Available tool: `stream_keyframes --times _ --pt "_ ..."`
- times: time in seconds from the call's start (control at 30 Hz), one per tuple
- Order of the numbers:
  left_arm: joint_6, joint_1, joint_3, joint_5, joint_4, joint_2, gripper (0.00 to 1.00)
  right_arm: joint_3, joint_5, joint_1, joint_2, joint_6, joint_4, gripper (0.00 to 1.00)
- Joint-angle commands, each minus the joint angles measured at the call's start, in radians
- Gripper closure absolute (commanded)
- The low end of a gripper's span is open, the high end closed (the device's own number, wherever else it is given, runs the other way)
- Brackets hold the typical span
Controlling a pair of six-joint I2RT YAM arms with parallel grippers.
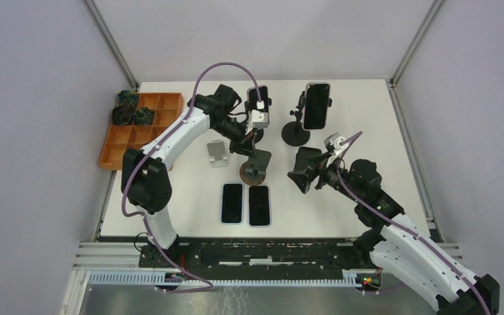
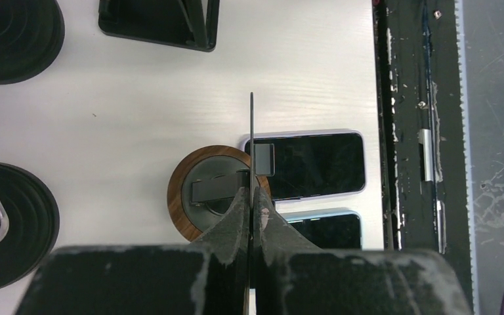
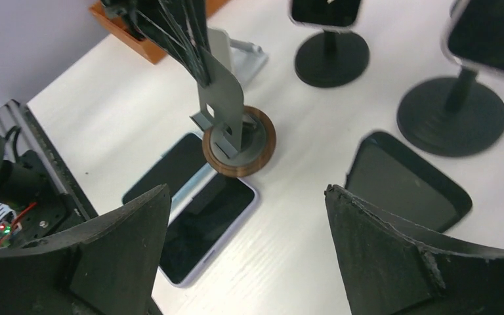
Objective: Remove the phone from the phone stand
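Note:
The right gripper should next go down toward the right in its wrist view, onto the black wedge-shaped stand's plate, because that plate is below it, outside the open fingers.
Two phones stand on black round-base stands at the back: one phone on the right and a smaller phone on the left, behind my left wrist. They show at the top of the right wrist view, the right phone and the left phone. My left gripper is shut on the thin grey upright plate of a wood-ringed stand, which holds no phone. My right gripper is open and empty, hovering right of that stand.
Two phones lie flat and face up near the front edge. A black wedge-shaped stand sits by my right gripper, a small silver stand left of centre, and an orange compartment tray at the back left.

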Motion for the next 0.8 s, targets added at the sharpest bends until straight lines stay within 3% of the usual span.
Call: stream_keyframes --times 0.0,0.5,0.63,0.7,0.77 --pt "0.077 0.017 0.075 0.030 0.058 0.050 0.98 -0.037 0.055 -0.040 -0.031 0.041 -0.043 0.06" --pt "0.124 0.093 0.094 0.065 0.123 0.170 0.97 -0.099 -0.027 -0.251 -0.004 0.031 -0.070 0.02" --pt "0.105 0.114 0.103 0.098 0.107 0.169 0.64 -0.139 -0.065 -0.316 0.030 0.019 0.004 0.02" --pt "0.093 0.114 0.097 0.089 0.102 0.143 0.53 -0.151 -0.077 -0.348 0.059 0.007 0.032 0.02" --pt "0.091 0.114 0.076 0.072 0.102 0.096 0.33 -0.163 -0.123 -0.383 0.097 0.001 0.075 0.02"
